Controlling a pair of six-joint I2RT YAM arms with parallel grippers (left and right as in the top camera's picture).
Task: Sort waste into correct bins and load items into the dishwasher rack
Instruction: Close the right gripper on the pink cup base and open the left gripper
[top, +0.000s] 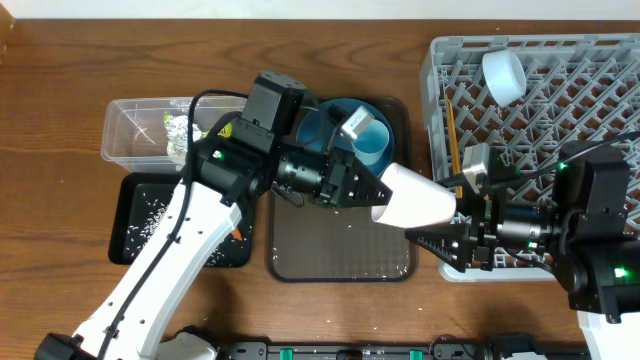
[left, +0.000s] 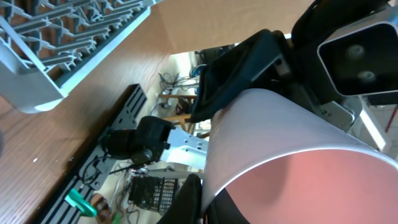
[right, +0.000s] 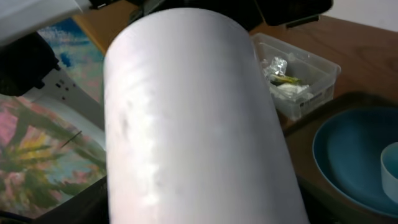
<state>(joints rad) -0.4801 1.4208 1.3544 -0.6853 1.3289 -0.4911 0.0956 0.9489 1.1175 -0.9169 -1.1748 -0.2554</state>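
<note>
My right gripper turns downward next, lowers the cup rim-first into the rack (top: 600, 60) beside the chopsticks and lets go, since the cup's opening still faces sideways toward my left gripper.
The pale pink cup (top: 415, 197) hangs on its side above the brown tray, between both grippers. My left gripper (top: 372, 200) is shut on its rim, one finger inside and one outside (left: 205, 199). My right gripper (top: 445, 222) has a finger against each side of the cup's base; the cup (right: 193, 124) fills the right wrist view. The blue plate (top: 335, 125) holds the light blue cup (top: 372, 142). The white bowl (top: 503, 75) and chopsticks (top: 452, 135) are in the grey rack (top: 600, 60). The clear bin (top: 135, 115) holds foil (top: 178, 130). The black bin (top: 150, 225) holds rice.
The brown tray (top: 340, 255) lies under the cup, with a few rice grains on it. A small orange carrot (top: 237, 235) shows at the black bin's right edge. The rack's corner (left: 37, 93) shows in the left wrist view. The clear bin (right: 311, 84) and plate (right: 348, 155) show in the right wrist view.
</note>
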